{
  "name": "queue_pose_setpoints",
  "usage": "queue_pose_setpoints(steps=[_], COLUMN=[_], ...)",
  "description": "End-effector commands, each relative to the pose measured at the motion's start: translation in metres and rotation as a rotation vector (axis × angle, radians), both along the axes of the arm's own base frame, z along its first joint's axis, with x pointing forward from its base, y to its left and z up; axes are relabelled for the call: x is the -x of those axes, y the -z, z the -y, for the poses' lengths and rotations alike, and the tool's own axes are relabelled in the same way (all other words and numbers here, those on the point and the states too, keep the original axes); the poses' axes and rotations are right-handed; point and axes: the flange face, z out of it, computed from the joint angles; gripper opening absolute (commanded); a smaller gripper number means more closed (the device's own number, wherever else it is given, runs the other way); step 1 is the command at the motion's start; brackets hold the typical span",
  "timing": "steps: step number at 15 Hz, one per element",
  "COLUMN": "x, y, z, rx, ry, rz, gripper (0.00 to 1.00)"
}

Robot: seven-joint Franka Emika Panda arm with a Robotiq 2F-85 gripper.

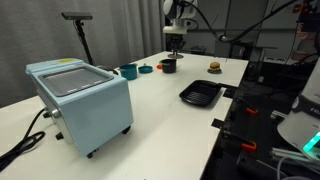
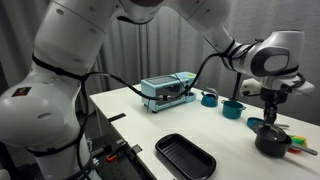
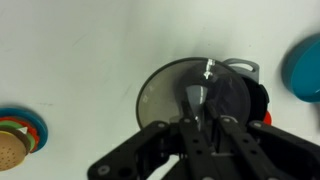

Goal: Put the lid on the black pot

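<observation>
I need to move my gripper to the right in the wrist view and down, and let go of the knob over the black pot [image 2: 270, 142] [image 3: 258, 100], which sticks out past the lid there.
In the wrist view my gripper [image 3: 203, 112] is shut on the knob of the lid [image 3: 165, 95], a dark, greyish round disc held flat below the fingers. The black pot [image 3: 258, 100] shows just beyond the lid's right edge, mostly covered by it. In both exterior views the gripper [image 1: 176, 45] [image 2: 271, 112] hangs straight above the small black pot [image 1: 168, 66] [image 2: 270, 142] at the far end of the white table. The lid shows there as a thin disc just above the pot.
A teal pot, a teal kettle and a small teal dish [image 2: 232, 109] stand near the black pot. A burger toy [image 1: 214, 67] [image 3: 12, 148], a flat black tray [image 1: 200, 95] [image 2: 185, 157] and a light blue appliance [image 1: 80, 100] [image 2: 167, 92] also sit on the table.
</observation>
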Motion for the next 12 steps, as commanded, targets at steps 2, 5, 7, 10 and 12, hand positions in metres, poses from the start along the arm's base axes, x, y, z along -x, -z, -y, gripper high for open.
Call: queue_pose_setpoints(steps=[2,5,7,10,12], x=[-0.018,-0.027,-0.034,-0.044,-0.050], y=[-0.001,0.002,0.005,0.008,0.011], z=[-0.016,-0.022,-0.023,-0.021,-0.019], rx=[-0.023,-0.016,-0.010,0.000,0.007], ry=[0.006,0.006,0.011,0.021,0.028], rz=[0.013,0.025,0.032,0.043,0.047], gripper=[0.04,0.04,0.04,0.04,0.04])
